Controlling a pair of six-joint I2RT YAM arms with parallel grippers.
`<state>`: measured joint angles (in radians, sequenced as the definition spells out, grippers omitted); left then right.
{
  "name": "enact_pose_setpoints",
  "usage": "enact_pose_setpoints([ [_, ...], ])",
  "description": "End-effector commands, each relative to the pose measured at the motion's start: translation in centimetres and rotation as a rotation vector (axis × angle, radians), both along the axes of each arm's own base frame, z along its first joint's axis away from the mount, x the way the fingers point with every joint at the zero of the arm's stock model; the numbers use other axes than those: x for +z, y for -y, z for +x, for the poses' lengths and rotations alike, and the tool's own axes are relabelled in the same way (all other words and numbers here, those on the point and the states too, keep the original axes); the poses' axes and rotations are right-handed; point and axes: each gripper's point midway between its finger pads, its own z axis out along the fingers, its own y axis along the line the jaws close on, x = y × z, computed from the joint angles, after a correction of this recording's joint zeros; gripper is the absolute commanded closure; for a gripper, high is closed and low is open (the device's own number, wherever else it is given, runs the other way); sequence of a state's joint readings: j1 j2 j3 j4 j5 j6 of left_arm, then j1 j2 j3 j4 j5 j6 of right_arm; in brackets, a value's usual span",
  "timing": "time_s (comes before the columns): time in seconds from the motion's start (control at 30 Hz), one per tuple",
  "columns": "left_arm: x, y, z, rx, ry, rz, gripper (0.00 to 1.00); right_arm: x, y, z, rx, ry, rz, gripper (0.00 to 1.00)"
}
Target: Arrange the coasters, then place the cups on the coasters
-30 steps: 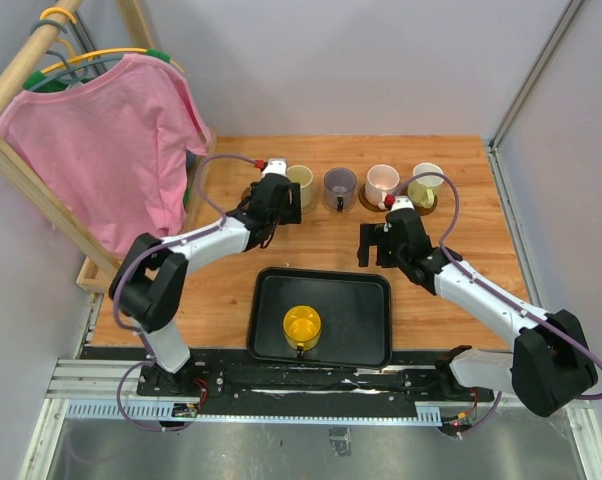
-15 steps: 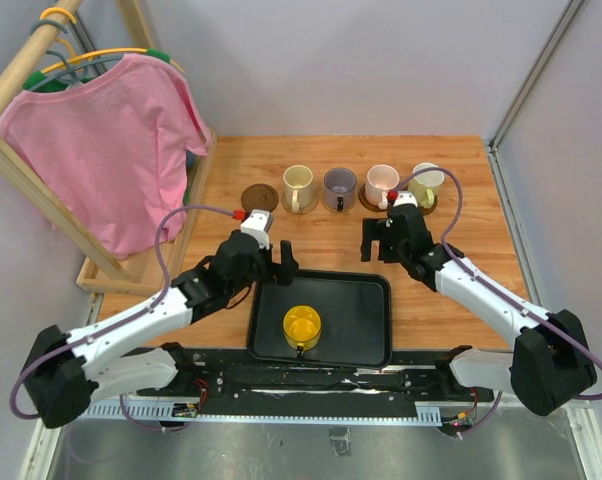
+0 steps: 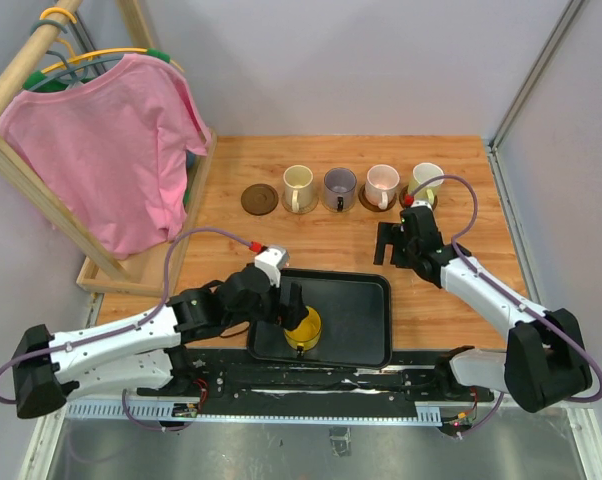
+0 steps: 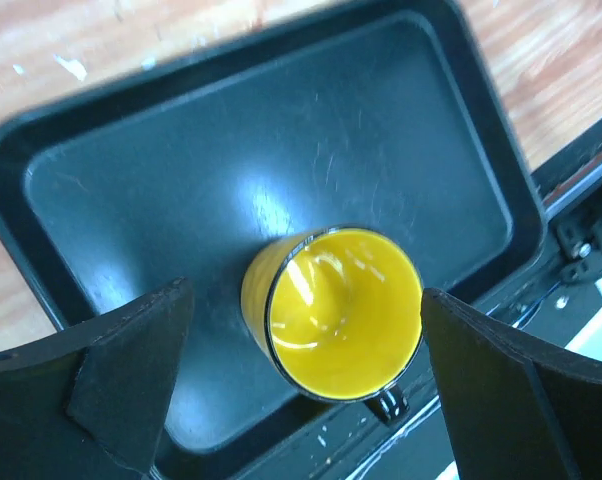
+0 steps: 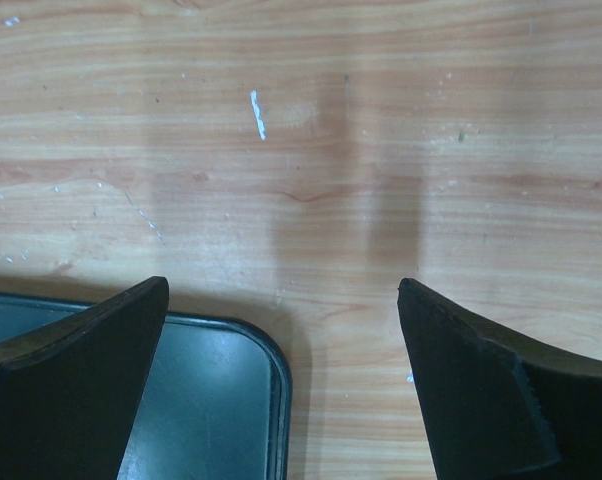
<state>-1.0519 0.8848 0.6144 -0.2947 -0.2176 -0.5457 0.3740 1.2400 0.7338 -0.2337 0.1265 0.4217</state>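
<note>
The robot will next lower its left gripper and pull it back onto the yellow cup's black handle (image 3: 300, 352) (image 4: 389, 404), because that handle is below the gripper's fingers, toward the near edge of the tray.
A yellow cup (image 3: 302, 327) (image 4: 341, 315) stands upright in the black tray (image 3: 366, 300) (image 4: 311, 150), handle toward the near edge. My left gripper (image 3: 289, 305) (image 4: 306, 295) is open, a finger on each side of that cup and apart from it. One dark brown coaster (image 3: 260, 199) lies bare at the left end of the back row. Beside it stand the cream cup (image 3: 298, 186), grey-purple cup (image 3: 339, 186), pink cup (image 3: 382, 184) and yellow-green cup (image 3: 426, 182); dark coaster edges show under the last two. My right gripper (image 3: 394, 245) (image 5: 283, 285) hangs open and empty over bare wood by the tray's corner (image 5: 271, 380).
A pink shirt (image 3: 111, 150) hangs on a wooden rack (image 3: 41, 200) along the left side. A grey wall edge (image 3: 506, 220) bounds the table on the right. The metal rail (image 3: 331, 385) with the arm bases runs along the near edge.
My left arm has moved away from above the brown coaster at the back row, swung back to the tray and opened wide over the yellow cup. The right gripper shifted slightly right.
</note>
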Motion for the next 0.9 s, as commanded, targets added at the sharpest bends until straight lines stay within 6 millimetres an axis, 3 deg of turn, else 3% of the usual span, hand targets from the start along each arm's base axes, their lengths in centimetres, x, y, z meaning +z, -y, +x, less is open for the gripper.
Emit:
enact_pose_setpoints([
  [0.0,-3.1,-0.4,-1.7,0.0,-0.063,0.117,0.0,-1.2,0.5,-1.4,0.007,-0.057,0.001,0.0],
  [0.37,-4.7,0.7,-4.5,-0.087,-0.113,0.131,0.0,-2.2,-0.3,-2.6,0.06,-0.079,0.041,0.02],
  [0.7,-5.2,1.5,-6.3,-0.153,-0.093,0.143,0.0,-2.4,-0.7,-2.9,0.086,-0.068,0.063,0.02],
  [0.87,-6.6,1.2,-6.6,-0.149,-0.111,0.164,0.0,-2.6,-1.0,-3.4,0.091,-0.063,0.094,0.03],
])
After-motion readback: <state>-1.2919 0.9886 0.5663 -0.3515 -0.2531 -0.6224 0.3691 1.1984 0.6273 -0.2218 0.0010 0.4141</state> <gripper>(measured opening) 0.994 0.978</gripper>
